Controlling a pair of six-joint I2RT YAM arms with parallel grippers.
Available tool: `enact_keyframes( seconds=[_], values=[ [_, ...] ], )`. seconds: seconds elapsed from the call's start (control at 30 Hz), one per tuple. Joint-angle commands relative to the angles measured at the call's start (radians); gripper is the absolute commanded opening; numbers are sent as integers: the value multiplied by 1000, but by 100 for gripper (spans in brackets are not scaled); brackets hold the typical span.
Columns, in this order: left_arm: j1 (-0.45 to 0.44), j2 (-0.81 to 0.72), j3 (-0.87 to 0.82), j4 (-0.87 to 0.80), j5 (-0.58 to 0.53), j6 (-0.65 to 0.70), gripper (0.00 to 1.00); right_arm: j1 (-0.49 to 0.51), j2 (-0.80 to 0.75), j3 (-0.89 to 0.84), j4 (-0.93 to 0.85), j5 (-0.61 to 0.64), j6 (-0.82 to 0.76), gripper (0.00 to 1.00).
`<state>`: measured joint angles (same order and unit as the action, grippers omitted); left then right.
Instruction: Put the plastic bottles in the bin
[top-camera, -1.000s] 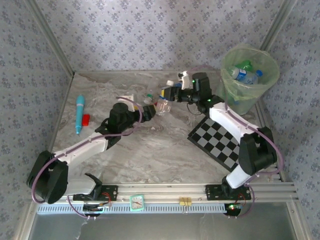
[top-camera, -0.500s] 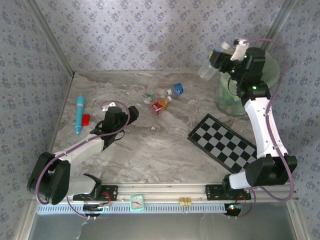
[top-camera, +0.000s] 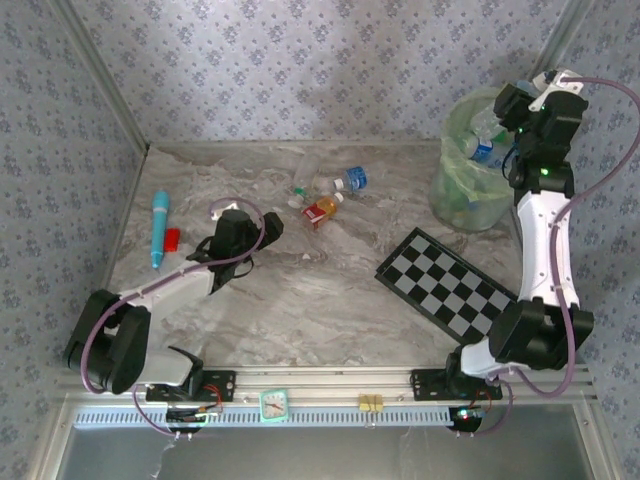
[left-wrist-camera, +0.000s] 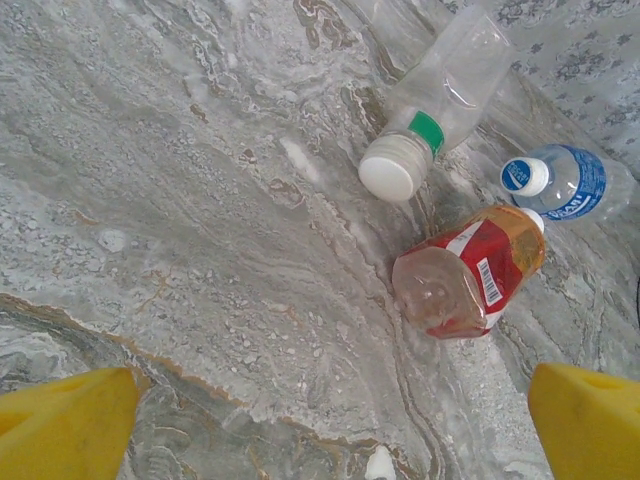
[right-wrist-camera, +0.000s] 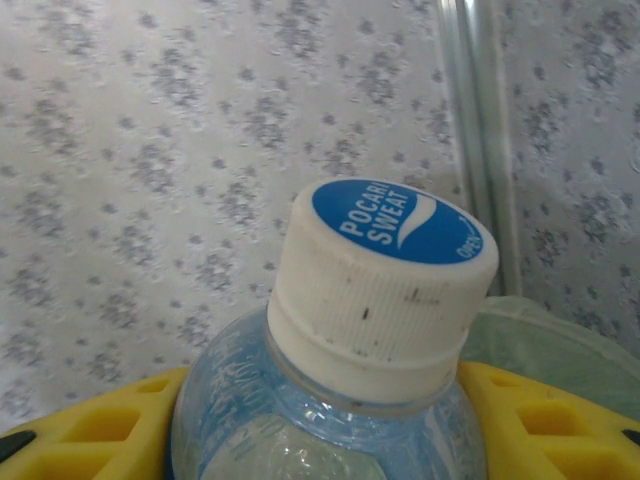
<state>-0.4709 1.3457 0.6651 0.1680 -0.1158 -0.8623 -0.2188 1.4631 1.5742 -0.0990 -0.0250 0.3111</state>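
Observation:
My right gripper will next lower the clear plastic bottle toward the middle of the bin's opening (top-camera: 482, 140) below and let go of it above the bottles inside.
My right gripper (top-camera: 511, 106) is raised over the rim of the pale-green bin (top-camera: 468, 192) and is shut on a clear plastic bottle (right-wrist-camera: 372, 300) with a white cap printed blue on top; its yellow fingers (right-wrist-camera: 95, 425) press both sides of the bottle's shoulder. Other bottles (top-camera: 488, 150) lie inside the bin. On the table lie a clear bottle with a green band (left-wrist-camera: 440, 100), a blue-labelled bottle (left-wrist-camera: 570, 182) and a red-orange labelled bottle (left-wrist-camera: 470, 272). My left gripper (left-wrist-camera: 330, 430) stands open and empty, low over the table and short of the red-orange bottle (top-camera: 320, 209).
A turquoise pen-like tube (top-camera: 160, 228) and a small red piece (top-camera: 172, 239) lie at the left. A checkerboard (top-camera: 447, 285) lies at the right front, below the bin. Patterned walls close in the back and both sides.
My right arm has carried its bottle from the middle of the table up to the bin's rim. My left gripper has drawn back from the bottle group toward the left.

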Motion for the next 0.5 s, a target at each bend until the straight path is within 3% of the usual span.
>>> enact_keyframes(
  seconds=[0.0, 0.47],
  values=[
    [9, 6, 34, 1, 26, 0, 100, -18, 76, 47, 26, 24, 54, 48],
    [11, 5, 37, 1, 51, 19, 100, -18, 332, 277, -149, -163, 153, 51]
  ],
)
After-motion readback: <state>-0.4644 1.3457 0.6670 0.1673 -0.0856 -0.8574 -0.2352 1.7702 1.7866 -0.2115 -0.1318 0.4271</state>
